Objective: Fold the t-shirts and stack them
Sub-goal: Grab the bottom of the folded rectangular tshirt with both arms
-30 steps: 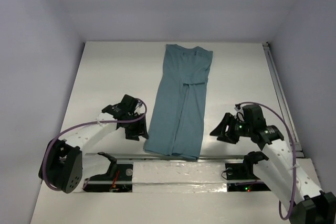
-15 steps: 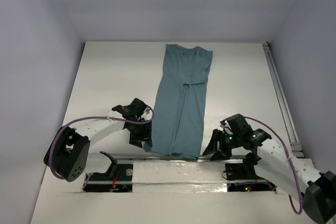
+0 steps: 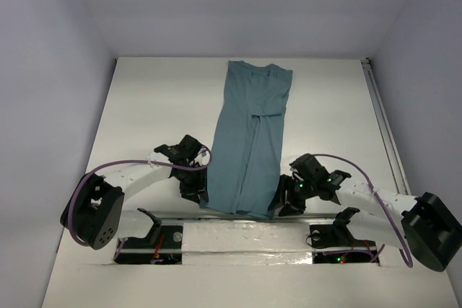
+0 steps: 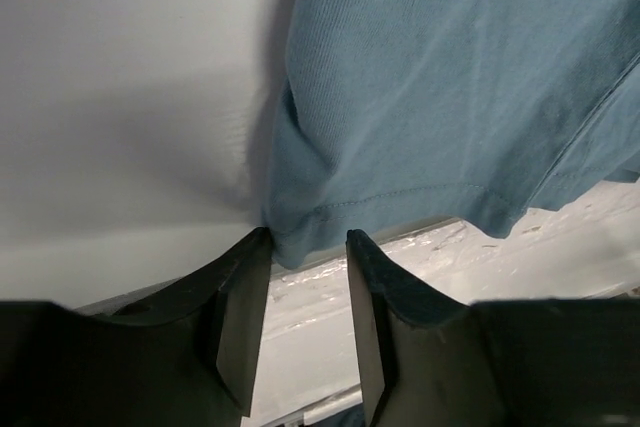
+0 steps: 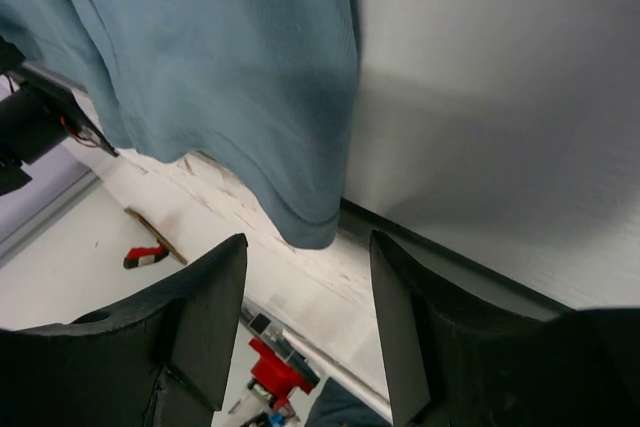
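Note:
The t-shirt [image 3: 245,142] comes next: my right gripper slides toward it and closes on its hem corner.
The teal t-shirt [image 3: 245,142] lies as a long narrow strip down the middle of the table, collar at the far end, hem hanging slightly over the near edge. My left gripper [image 3: 196,191] sits at the near-left hem corner. In the left wrist view the t-shirt [image 4: 450,77] has that corner just between the tips of the left gripper [image 4: 307,239], whose jaws stand apart. My right gripper [image 3: 283,203] is at the near-right hem corner. In the right wrist view the right gripper [image 5: 308,240] is open, with the t-shirt [image 5: 220,57] corner just ahead of its tips.
A shiny white strip [image 3: 245,232] runs along the table's near edge, under the hem. A metal rail [image 3: 386,135] lines the right side. Walls close in the table at left, right and back. A red part [image 5: 150,257] shows below the table edge.
My right gripper has swung left and nearer, up to the near-right hem corner. My left gripper has moved right to the near-left corner and its jaws have narrowed. The t-shirt has not moved.

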Controlling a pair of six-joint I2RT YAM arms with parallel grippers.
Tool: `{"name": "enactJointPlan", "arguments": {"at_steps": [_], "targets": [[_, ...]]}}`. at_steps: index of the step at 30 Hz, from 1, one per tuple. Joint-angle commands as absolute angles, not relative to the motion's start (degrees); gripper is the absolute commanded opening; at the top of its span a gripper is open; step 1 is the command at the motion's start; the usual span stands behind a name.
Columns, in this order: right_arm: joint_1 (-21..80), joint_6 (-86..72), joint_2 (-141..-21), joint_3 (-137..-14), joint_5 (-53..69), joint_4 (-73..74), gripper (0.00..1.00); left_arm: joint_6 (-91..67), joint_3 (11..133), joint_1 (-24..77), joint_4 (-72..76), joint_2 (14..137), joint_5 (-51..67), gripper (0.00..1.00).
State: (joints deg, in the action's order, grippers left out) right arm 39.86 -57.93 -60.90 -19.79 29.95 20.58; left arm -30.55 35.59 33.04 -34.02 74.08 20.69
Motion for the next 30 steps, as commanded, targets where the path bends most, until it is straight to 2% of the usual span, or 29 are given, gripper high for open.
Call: {"name": "enactJointPlan", "arguments": {"at_steps": [1, 5, 9, 14, 16, 20, 21, 24, 30], "targets": [[40.34, -58.97, -60.73, -21.36, 26.72, 16.79, 0.57, -30.5, 34.89, 33.57, -34.8, 73.74, 21.62, 0.31], [40.34, -59.94, -61.35, -20.48, 27.07, 15.13, 0.54, -30.59, 34.98, 34.63, -34.98, 74.27, 21.8, 0.24], [40.34, -60.12, -63.01, -20.04, 28.47, 13.8, 0.47, -30.5, 35.16, 35.16, -35.07, 74.71, 21.8, 0.16], [42.18, -60.21, -65.3, -20.65, 29.79, 12.83, 0.44, -30.32, 35.77, 35.16, -35.51, 74.79, 21.01, 0.08], [42.71, -60.38, -66.53, -20.65, 30.15, 12.57, 0.4, -30.15, 36.21, 35.16, -35.68, 74.79, 20.57, 0.03], [44.9, -61.34, -67.41, -20.83, 30.06, 12.57, 0.36, -29.97, 36.39, 35.16, -35.68, 74.62, 20.3, 0.0], [44.91, -61.43, -67.06, -20.83, 29.62, 12.66, 0.24, -29.88, 36.39, 35.16, -35.68, 74.53, 20.3, 0.0], [44.91, -61.52, -65.31, -22.14, 27.43, 14.85, 0.01, -29.79, 36.91, 35.16, -36.3, 74.27, 19.34, 0.0], [44.91, -58.81, -60.21, -29.69, 20.23, 25.21, 0.0, -29.79, 44.81, 35.16, -39.37, 74.44, 15.73, 0.0]]}}
